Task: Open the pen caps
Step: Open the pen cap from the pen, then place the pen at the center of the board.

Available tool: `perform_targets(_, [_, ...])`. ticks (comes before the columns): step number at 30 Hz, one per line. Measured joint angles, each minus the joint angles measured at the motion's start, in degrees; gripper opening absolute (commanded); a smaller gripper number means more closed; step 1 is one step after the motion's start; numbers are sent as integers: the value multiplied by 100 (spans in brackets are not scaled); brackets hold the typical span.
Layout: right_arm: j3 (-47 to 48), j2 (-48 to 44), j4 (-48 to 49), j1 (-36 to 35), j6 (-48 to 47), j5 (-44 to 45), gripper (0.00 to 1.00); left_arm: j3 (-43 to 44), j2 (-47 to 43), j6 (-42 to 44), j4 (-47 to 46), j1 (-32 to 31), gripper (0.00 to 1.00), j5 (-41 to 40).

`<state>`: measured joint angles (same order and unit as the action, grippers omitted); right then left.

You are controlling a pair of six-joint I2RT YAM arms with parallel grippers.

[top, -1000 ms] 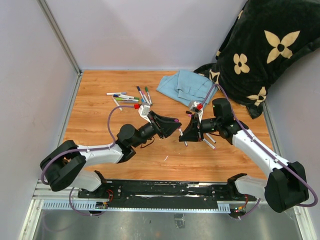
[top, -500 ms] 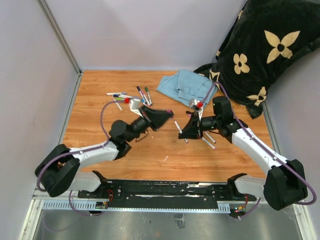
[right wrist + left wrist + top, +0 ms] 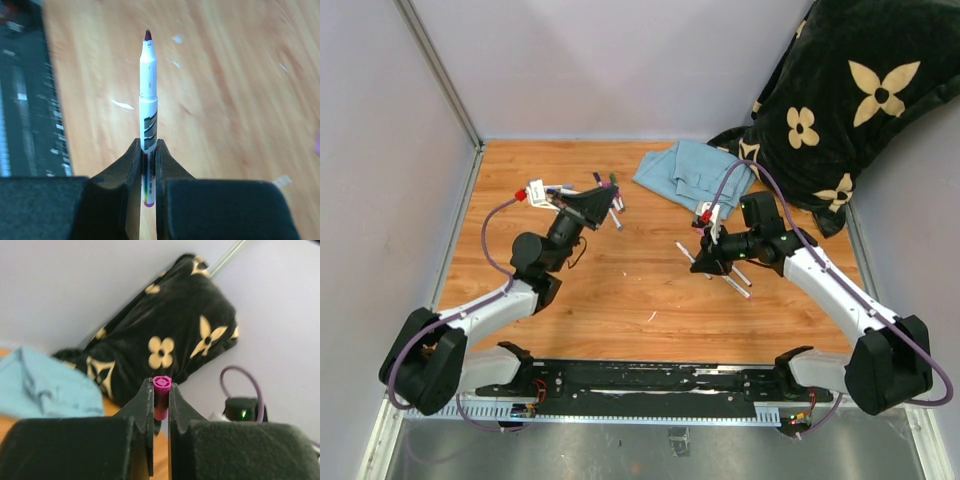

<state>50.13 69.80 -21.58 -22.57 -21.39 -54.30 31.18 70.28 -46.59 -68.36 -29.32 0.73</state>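
Observation:
The marker's dark tip is already uncapped, so next my right gripper will move down and back and release the marker on the wood beside the bare pen bodies.
My left gripper is shut on a magenta pen cap, which stands upright between the fingertips, its round end facing outward. Seen from above, the left gripper hovers at the back left over a pile of capped pens. My right gripper is shut on a white marker barrel whose dark tip is bare. In the top view the right gripper is right of centre, with the marker sticking out to the left.
A few bare white marker barrels lie on the wood just below the right gripper. A light blue cloth lies at the back, and a black blanket with cream flowers fills the back right corner. Grey walls close in the table.
The left gripper closed on the magenta cap at the centre, then swung back and left with it to the pen pile. The right gripper kept the now bare-tipped marker, shifting slightly.

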Motion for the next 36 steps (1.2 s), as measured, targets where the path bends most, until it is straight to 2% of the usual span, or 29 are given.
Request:
perform_targets(5, [240,455,-955,179,-713,1727,3,-1043,-723,-260,828,0,0,-13])
perform_targets(9, [243,1093,-1572,214,-852,2415,3,-1631,-1104,-625,1388,0,0,-31])
perform_targets(15, [361,1821,-1996,214,-667,3331,4,-2170,-1596,-1038,1849,0,0,-50])
perform_targets(22, [553,2546,-2221,214,-382,3897,7,-2531,-1991,-1290,1912,0,0,-39])
perform_targets(28, [575,2590,-2315,214,-280,4015,19,-2623,-2103,-1397,1947,0,0,13])
perform_targets(36, [605,2634,-2376,214,-254,4059,25,-2627,-2166,-1488,1958,0,0,111])
